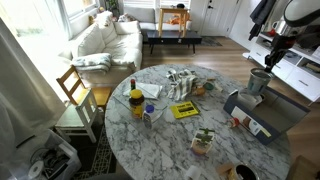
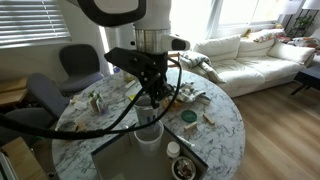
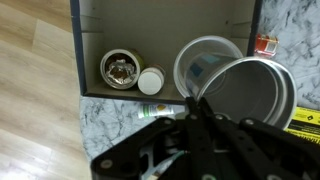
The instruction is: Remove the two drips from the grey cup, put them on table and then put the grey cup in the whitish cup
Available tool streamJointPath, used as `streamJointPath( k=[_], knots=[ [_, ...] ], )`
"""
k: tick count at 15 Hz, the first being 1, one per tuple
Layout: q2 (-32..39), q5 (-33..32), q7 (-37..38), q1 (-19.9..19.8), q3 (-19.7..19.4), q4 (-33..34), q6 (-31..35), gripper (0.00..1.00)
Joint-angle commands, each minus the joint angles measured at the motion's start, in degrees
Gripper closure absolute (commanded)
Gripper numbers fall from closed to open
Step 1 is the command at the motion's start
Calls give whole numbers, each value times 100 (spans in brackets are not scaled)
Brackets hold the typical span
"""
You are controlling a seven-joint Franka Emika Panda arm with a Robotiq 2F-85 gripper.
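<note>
My gripper comes down next toward the whitish cup's opening (image 3: 202, 66) below it and releases the grey cup's rim there. The grey cup (image 3: 255, 95) hangs partly over that opening.
My gripper (image 3: 196, 104) is shut on the rim of the grey cup (image 3: 255, 95) and holds it over the open grey box. In both exterior views the cup (image 1: 260, 82) hangs just under the fingers (image 2: 152, 100). The whitish cup (image 3: 205, 60) stands in the box, partly under the grey cup, and also shows in an exterior view (image 2: 148, 133). A packet with green print (image 3: 160, 110) lies on the marble table (image 3: 110, 125) beside the box. A small orange-red item (image 3: 265, 43) lies on the far side. I can see into the grey cup.
The grey box (image 1: 262, 112) also holds a small jar (image 3: 120, 69) and a white lid (image 3: 151, 80). A yellow booklet (image 1: 185, 110), a yellow-lidded jar (image 1: 136, 99), a potted plant (image 1: 203, 140) and other small items stand on the table. A chair (image 1: 75, 95) stands beside it.
</note>
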Motion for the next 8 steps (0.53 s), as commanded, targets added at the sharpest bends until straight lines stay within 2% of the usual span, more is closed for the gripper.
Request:
streamJointPath(
  k=[1, 5, 6, 7, 8],
  knots=[
    [284, 195, -210, -126, 48, 182, -59, 99],
    [484, 290, -312, -204, 56, 255, -88, 99],
    [520, 302, -297, -219, 64, 259, -78, 70],
    [557, 355, -324, -238, 77, 268, -87, 70],
    [578, 411, -343, -254, 89, 275, -85, 64]
  ],
)
